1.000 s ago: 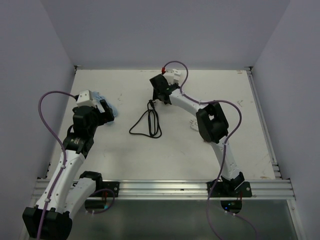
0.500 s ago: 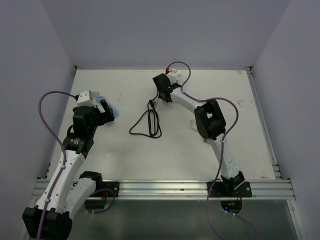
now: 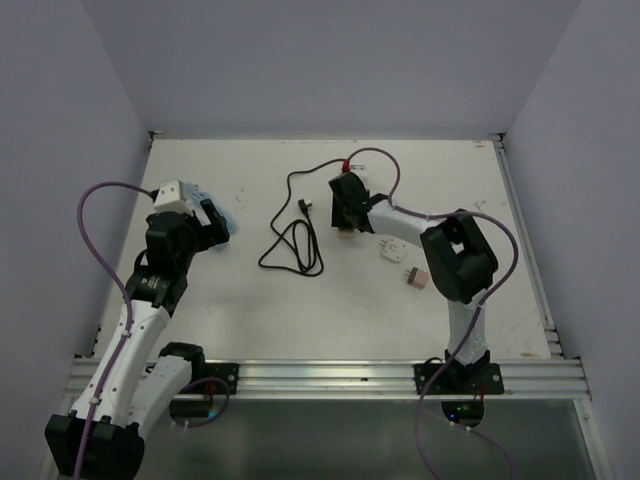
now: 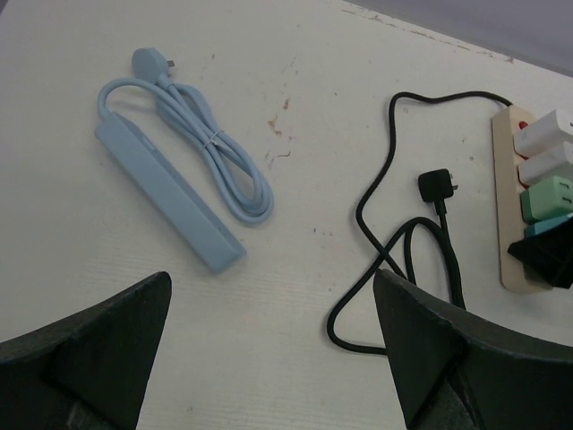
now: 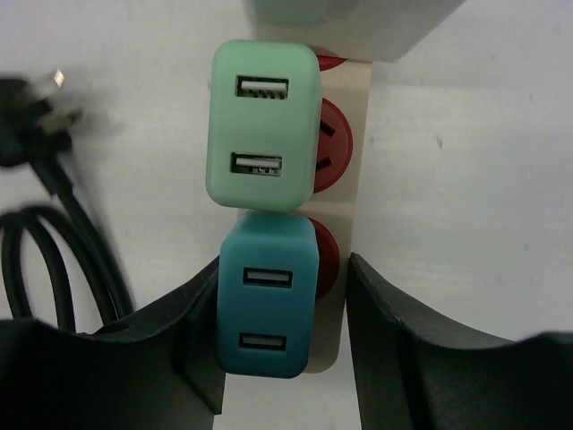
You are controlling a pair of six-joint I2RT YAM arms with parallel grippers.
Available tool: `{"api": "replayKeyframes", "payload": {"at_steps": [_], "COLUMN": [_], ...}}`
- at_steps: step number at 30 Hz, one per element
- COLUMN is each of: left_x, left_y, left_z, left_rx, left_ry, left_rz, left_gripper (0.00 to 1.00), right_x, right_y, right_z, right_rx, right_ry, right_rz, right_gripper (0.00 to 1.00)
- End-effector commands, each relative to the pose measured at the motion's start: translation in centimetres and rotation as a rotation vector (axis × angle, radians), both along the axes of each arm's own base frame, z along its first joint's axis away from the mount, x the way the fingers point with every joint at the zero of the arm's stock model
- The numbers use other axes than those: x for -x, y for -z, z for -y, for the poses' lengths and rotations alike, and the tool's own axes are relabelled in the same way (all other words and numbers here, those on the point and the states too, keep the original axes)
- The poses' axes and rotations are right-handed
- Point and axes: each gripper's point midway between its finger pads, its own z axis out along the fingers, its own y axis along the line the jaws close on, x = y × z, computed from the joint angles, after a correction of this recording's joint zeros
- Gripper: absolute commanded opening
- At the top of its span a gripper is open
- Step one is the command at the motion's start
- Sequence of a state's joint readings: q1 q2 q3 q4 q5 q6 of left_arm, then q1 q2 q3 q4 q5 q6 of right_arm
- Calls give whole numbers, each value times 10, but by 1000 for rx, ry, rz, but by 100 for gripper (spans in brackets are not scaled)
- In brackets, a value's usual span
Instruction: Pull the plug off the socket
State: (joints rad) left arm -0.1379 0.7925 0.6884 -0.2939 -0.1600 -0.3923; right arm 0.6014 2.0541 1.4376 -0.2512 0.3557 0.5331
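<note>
My right gripper draws back toward my base next, turning the socket along, then opens, since its fingers hold the socket's edge and the teal plug [image 5: 269, 309].
The socket [image 5: 347, 210] is a beige strip with red outlets. It carries a teal plug [image 5: 269, 309], a light green plug [image 5: 264, 125] and two white ones [image 4: 548, 131]. My right gripper [image 5: 282, 264] is closed around the teal plug: the left finger touches its side, the right finger [image 5: 394, 340] lies against the strip's edge. From above, the right gripper [image 3: 346, 212] covers the strip, whose end [image 3: 345, 236] shows. The strip's black cord [image 3: 292, 248] and black plug [image 3: 305, 207] lie to its left. My left gripper [image 4: 273, 358] hangs open above bare table.
A light blue power strip [image 4: 168, 193] with its coiled blue cord [image 4: 215, 148] lies at the left, under the left arm [image 3: 170, 245]. Two loose adapters, one white [image 3: 390, 251] and one brownish [image 3: 413, 277], lie beside the right arm. Walls close in the table on three sides.
The right jaws have narrowed onto the teal plug. The right arm has drawn back toward the near side, dragging the beige strip along and letting its cord bow out slack. The left arm has stayed still.
</note>
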Motion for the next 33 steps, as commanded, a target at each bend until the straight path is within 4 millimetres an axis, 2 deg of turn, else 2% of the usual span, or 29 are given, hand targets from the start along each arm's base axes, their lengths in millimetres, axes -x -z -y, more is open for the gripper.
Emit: {"api": "replayKeyframes", "payload": {"at_steps": [1,2,3,6,8,9,11,12,14,15,17,18,20,21,23,24,26,33], "left_x": [-2,-1,-1,-1,-1,-1,-1,-1,4,6,14,16,23,26,33,36,43,57], "left_y": [-5,-4,-4,-2,1,4,6,8,17,20,26,28,33,34,40,42,49,63], "left_z": [3,4,6,9,14,16,23,27,40,46,62,67,79,82,92,96,105,137], "left_rx": [7,8,12,22,35,48,75,103,158,206,279,326,386,424,474,511,557,651], "left_ry": [16,24,28,46,64,69,97,103,151,158,217,221,261,259,291,290,313,324], "left_rz": [27,25,24,20,9,0,-16,-30,-75,-91,-121,-135,-156,-171,-204,-220,-247,-309], "left_gripper": [98,98,98,98,99,99,99,99,99,99,98,98,98,97,97,97,96,94], "right_x": [47,63,84,128,145,160,170,180,190,198,205,212,220,226,229,234,236,241], "right_y": [-50,-51,-37,-39,-41,-40,-46,-42,-45,-37,-46,-40,-48,-41,-50,-43,-47,-40], "right_z": [-33,-41,-41,-46,-49,-44,-47,-41,-45,-40,-45,-42,-46,-42,-43,-39,-38,-33], "right_rx": [-50,-46,-47,-128,-195,-239,-306,-317,-371,-372,-441,-452,-514,-526,-575,-580,-608,-625], "right_ry": [-248,-301,-356,-444,-450,-440,-441,-437,-449,-445,-462,-463,-479,-469,-473,-467,-460,-439], "right_rz": [63,61,17,-13,-22,-35,-14,-21,-22,-39,-23,-36,-22,-39,-8,-19,-1,-7], "right_gripper": [0,0,0,0,0,0,0,0,0,0,0,0,0,0,0,0,0,0]}}
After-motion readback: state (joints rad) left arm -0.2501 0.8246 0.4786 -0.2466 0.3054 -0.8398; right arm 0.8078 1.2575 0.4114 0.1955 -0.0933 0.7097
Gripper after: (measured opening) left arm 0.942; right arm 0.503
